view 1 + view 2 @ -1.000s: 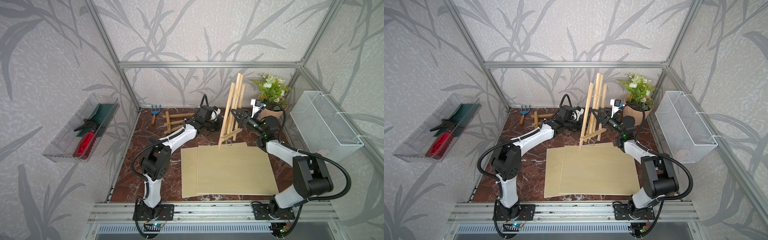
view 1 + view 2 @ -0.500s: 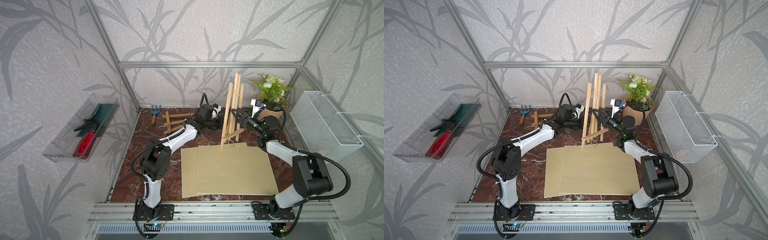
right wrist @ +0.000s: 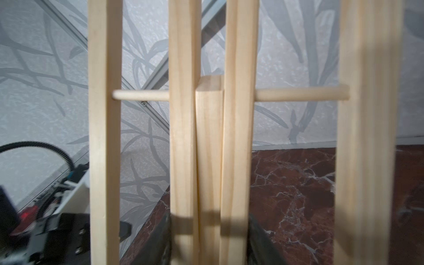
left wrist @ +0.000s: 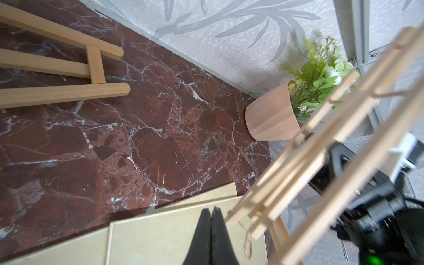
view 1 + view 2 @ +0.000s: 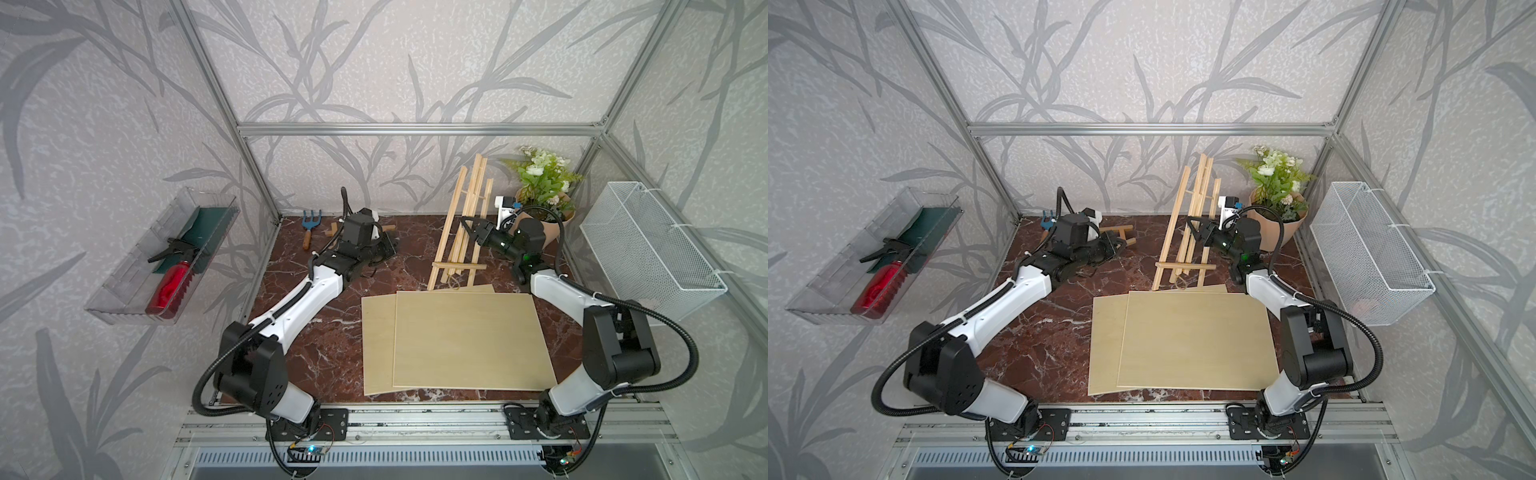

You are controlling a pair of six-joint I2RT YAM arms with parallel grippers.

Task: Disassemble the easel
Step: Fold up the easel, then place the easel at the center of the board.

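Note:
My right gripper lowers to the bare marble below it next, beyond the plywood boards, turns the upright easel down flat there and releases the slats.
A pale wooden easel stands upright at the back of the marble table, with its feet just behind the plywood boards. My right gripper is shut on the easel's centre slats; in the right wrist view the black fingers press both sides of the bundled slats. My left gripper is shut with nothing in it, left of the easel and apart from it.
Two plywood boards lie overlapped at the front. A smaller wooden easel lies flat at the back left beside a blue hand rake. A flowerpot and a white wire basket are at the right; a clear tray hangs on the left wall.
My left gripper has drawn back to the left, away from the easel. The easel has shifted slightly in the right gripper's hold.

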